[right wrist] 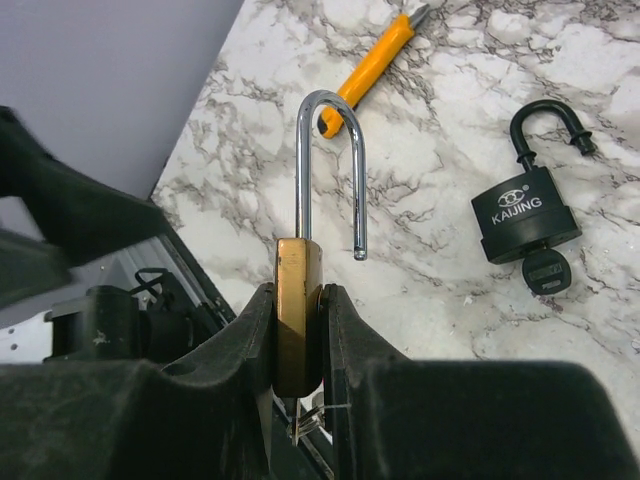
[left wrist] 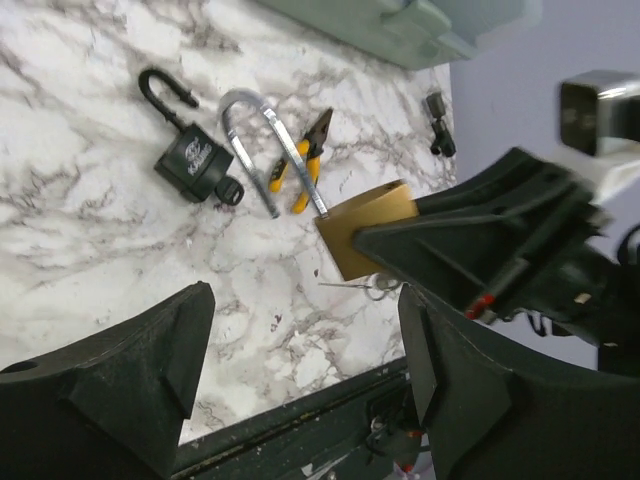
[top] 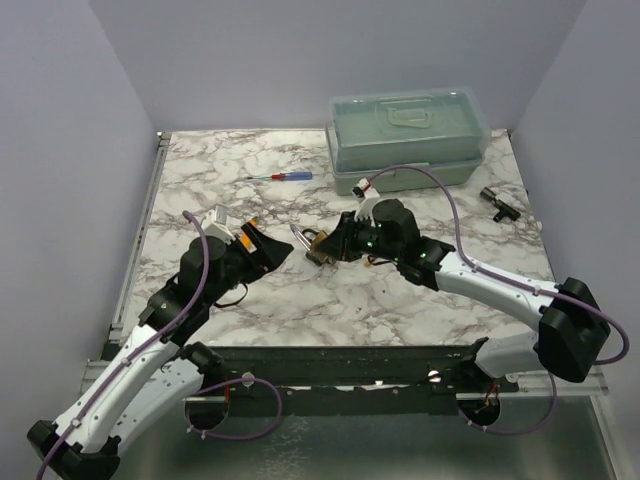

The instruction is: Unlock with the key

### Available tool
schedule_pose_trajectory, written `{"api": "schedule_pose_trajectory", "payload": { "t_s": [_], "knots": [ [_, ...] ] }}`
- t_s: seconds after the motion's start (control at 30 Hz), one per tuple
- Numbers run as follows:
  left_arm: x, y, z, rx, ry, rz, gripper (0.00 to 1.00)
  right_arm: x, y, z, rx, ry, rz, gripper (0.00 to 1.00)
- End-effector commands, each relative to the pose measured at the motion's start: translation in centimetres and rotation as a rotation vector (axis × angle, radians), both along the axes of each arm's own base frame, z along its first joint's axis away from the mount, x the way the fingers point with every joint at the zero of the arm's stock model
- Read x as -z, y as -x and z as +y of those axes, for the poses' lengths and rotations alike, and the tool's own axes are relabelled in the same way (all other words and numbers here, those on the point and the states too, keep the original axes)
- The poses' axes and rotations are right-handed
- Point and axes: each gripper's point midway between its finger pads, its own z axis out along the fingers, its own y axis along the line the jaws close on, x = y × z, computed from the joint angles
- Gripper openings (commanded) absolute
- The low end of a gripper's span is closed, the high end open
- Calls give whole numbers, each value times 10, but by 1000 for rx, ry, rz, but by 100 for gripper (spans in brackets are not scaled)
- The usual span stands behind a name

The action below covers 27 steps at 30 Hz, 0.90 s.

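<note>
Next, my right gripper moves down and to the left in the top view and releases the brass padlock (top: 318, 247) on the bare marble, since its shackle stands open.
My right gripper (right wrist: 298, 300) is shut on a brass padlock (right wrist: 297, 310), held above the marble table (top: 250, 300). Its steel shackle (right wrist: 330, 150) stands raised, one leg free of the body. The key (right wrist: 312, 425), a small silver bunch, hangs from the padlock's underside and also shows in the left wrist view as the key (left wrist: 372, 288) below the brass padlock (left wrist: 365, 232). My left gripper (left wrist: 305, 300) is open with nothing between its fingers, a short way left of the padlock (top: 318, 247) in the top view.
A black padlock (right wrist: 525, 220) with its own key in it lies on the table beside yellow-handled pliers (left wrist: 305, 160). A red-and-blue screwdriver (top: 283, 177) lies at the back left, a green toolbox (top: 408, 140) at the back, a small black part (top: 497, 203) at the right.
</note>
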Motion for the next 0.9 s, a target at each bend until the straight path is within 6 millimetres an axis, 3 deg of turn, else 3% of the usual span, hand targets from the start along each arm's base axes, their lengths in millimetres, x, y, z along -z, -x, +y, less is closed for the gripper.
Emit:
{"api": "schedule_pose_trajectory", "payload": {
  "t_s": [0.0, 0.07, 0.1, 0.33, 0.63, 0.87],
  "knots": [
    [-39, 6, 34, -45, -173, -136, 83, -5, -11, 15, -5, -53, -25, 0],
    [-49, 8, 48, -67, -238, -185, 97, 3, -13, 21, -19, -54, -1, 0],
    [-53, 9, 55, -78, -269, -209, 99, 7, -14, 25, -25, -56, 12, 0],
    [-56, 18, 86, -160, -334, -311, 99, 31, -19, 53, -72, -62, 99, 0],
    [-65, 25, 96, -193, -314, -385, 99, 51, -9, 99, -150, -91, 187, 0],
    [-66, 25, 97, -198, -320, -390, 99, 64, -3, 115, -171, -168, 284, 0]
  ]
}}
